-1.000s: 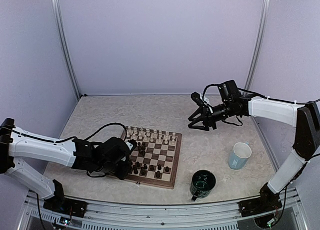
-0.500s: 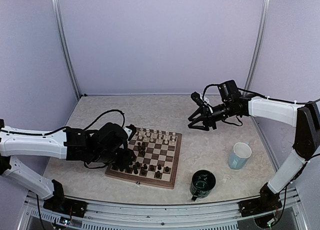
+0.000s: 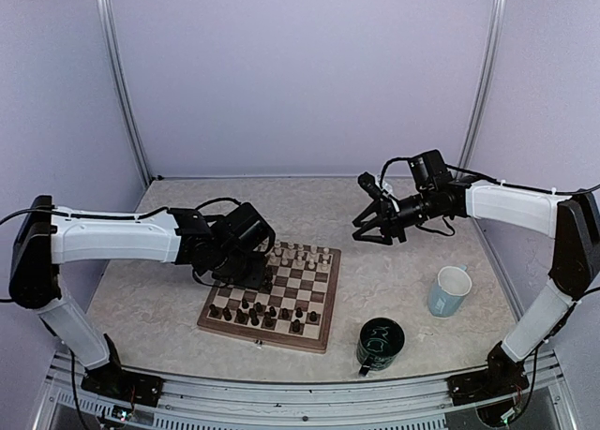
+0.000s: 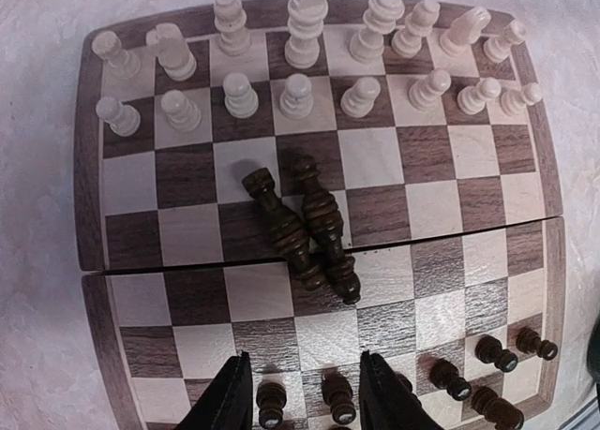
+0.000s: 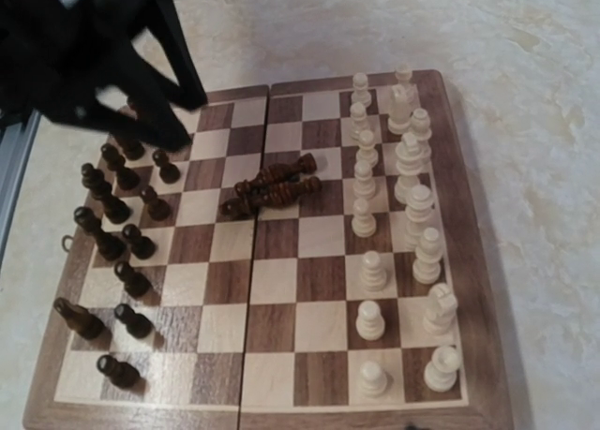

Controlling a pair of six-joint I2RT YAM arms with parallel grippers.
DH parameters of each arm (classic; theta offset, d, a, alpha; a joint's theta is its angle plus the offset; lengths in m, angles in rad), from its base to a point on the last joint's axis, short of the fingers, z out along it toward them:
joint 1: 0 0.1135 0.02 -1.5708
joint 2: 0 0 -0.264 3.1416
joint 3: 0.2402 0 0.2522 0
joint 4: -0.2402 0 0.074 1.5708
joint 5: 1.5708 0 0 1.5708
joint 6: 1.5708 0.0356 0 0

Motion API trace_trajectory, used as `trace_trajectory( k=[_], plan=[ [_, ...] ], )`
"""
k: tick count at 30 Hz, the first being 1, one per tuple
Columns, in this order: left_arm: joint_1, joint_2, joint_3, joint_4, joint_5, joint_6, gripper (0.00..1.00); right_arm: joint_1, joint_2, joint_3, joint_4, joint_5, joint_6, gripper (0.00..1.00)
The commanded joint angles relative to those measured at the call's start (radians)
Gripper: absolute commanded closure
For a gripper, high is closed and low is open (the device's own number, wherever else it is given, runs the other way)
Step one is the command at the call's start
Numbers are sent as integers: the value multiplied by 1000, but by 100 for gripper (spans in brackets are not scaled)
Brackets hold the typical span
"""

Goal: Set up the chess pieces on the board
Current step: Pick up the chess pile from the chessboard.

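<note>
The dark piece farther from the mugs lies on its side, so the left gripper will next lower toward the middle of the board and straddle the near end of that piece.
The board (image 3: 319, 285) lies in front of my left arm. Cream chess pieces (image 4: 295, 93) fill its two far rows. Dark chess pieces (image 5: 122, 224) stand unevenly along the near rows. Two dark pieces (image 4: 300, 226) lie on their sides, next to each other, at the board's middle; the right wrist view also shows these two fallen pieces (image 5: 272, 191). My left gripper (image 4: 305, 397) hangs open over the near dark pawns with nothing between its fingers (image 4: 230, 397). In the top view the left gripper (image 3: 253, 269) is above the board's left half. My right gripper (image 3: 373, 231) hovers open and empty above the table, beyond the board's far right corner.
A pale blue mug (image 3: 450, 291) and a dark green mug (image 3: 380, 344) stand on the table to the right of the board. The enclosure's walls and metal posts close in the back and sides. The left arm (image 5: 94, 46) shows as a dark mass in the right wrist view.
The left arm has lifted and swung from the board's near left corner toward its far left side, and its jaws have opened wider. The right arm has not moved.
</note>
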Motion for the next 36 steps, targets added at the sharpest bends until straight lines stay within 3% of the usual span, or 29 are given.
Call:
trace_trajectory(
  k=[1, 23, 36],
  plan=[
    [16, 50, 46, -11, 44, -18, 61, -2, -21, -16, -18, -6, -21, 53],
    [104, 164, 45, 109, 105, 33, 65, -3, 5, -12, -44, -14, -50, 54],
    [115, 221, 22, 95, 92, 45, 70, -2, 31, -7, -52, -23, -53, 54]
  ],
)
